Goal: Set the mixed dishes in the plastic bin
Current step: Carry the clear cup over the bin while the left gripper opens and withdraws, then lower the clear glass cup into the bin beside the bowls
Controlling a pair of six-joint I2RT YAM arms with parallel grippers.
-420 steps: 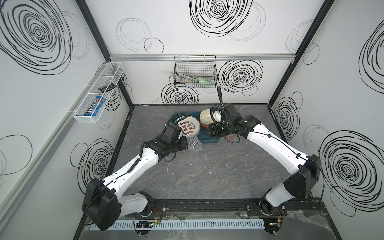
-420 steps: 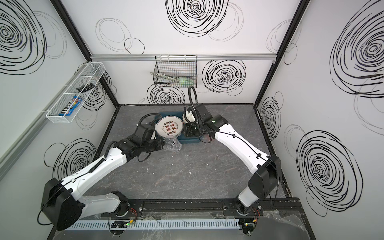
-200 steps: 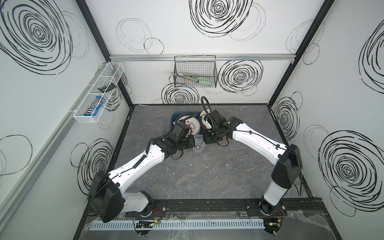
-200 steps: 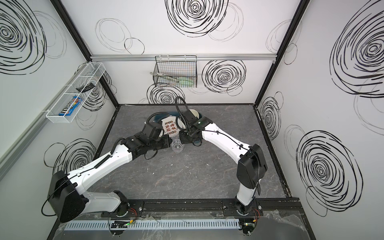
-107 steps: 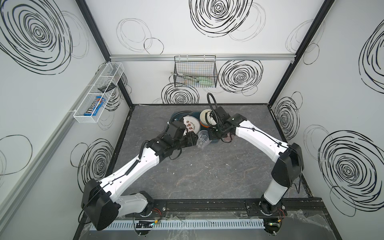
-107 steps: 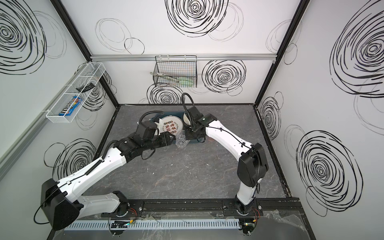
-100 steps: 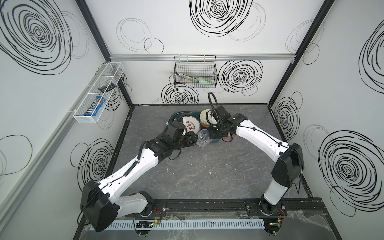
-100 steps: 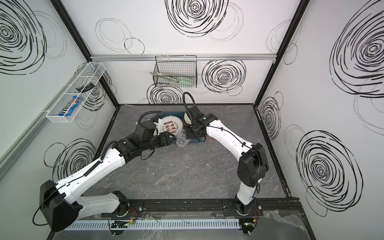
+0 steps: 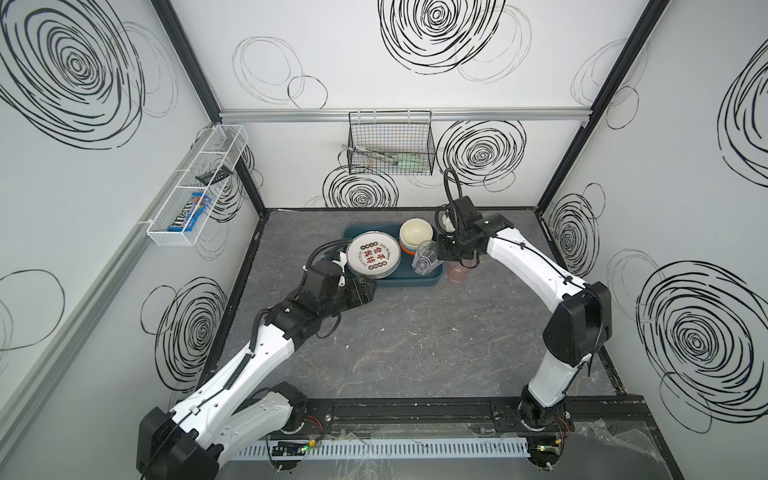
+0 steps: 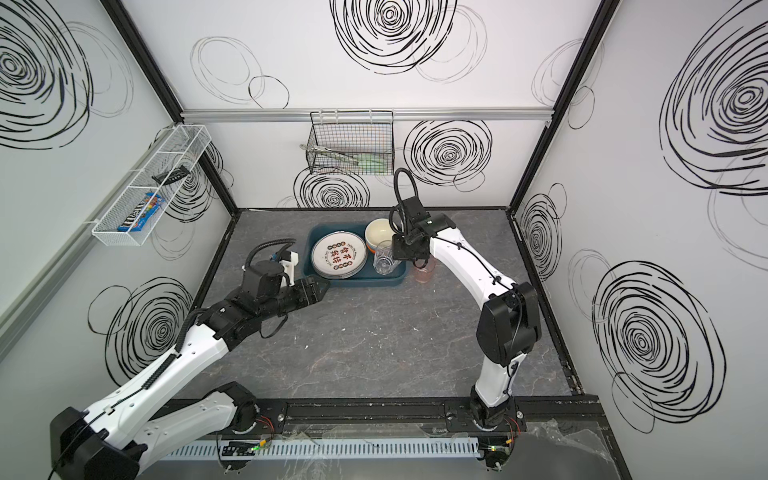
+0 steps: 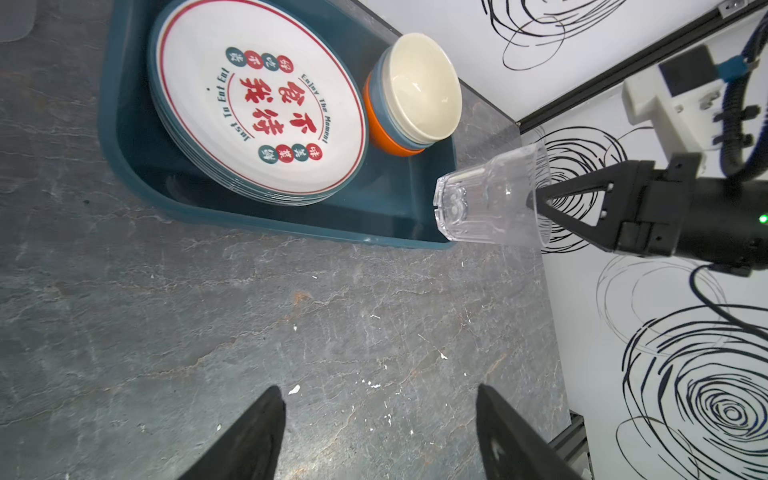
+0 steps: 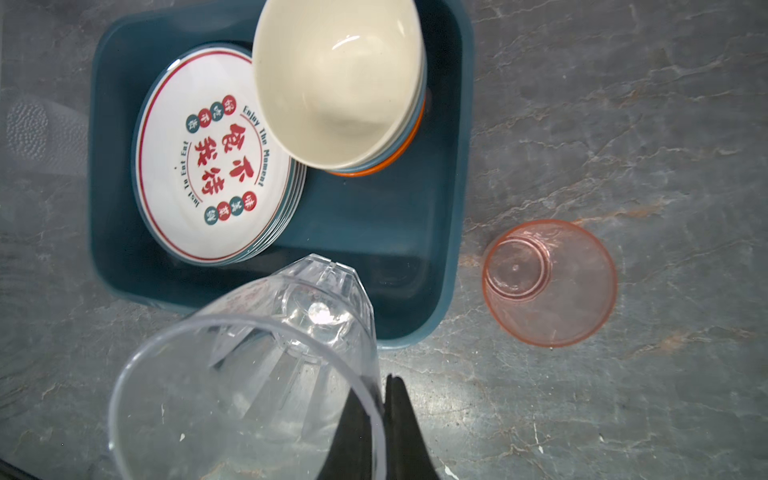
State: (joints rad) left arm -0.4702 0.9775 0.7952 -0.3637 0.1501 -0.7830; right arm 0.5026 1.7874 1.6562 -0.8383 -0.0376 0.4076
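Note:
The bin's near corner by the pink tumbler is bare below my right gripper, so I need to lower the gripper there and let go of the clear glass's rim.
The plastic bin point(image 9: 399, 283) point(image 10: 365, 283) sits at the back middle of the table. It holds a stack of white plates point(image 9: 372, 254) point(image 12: 208, 166) and nested bowls point(image 9: 415, 235) point(image 11: 419, 87), cream on top. My right gripper point(image 12: 380, 384) point(image 9: 439, 257) is shut on the rim of a clear glass point(image 12: 249, 374) point(image 11: 490, 203), which hangs over the bin's front right corner. A pink tumbler point(image 9: 458, 272) point(image 12: 548, 282) stands on the table just right of the bin. My left gripper point(image 11: 378, 388) point(image 9: 370, 286) is open and empty, raised by the bin's front left.
A black wire basket point(image 9: 390, 145) hangs on the back wall. A white mesh tray point(image 9: 195, 187) is fixed to the left wall. Black frame posts stand at the back corners. Grey table surface stretches in front of the bin.
My left gripper has opened, let go of the clear glass and drawn back to the left. My right gripper, shut on the glass rim, has carried it right and back over the bin.

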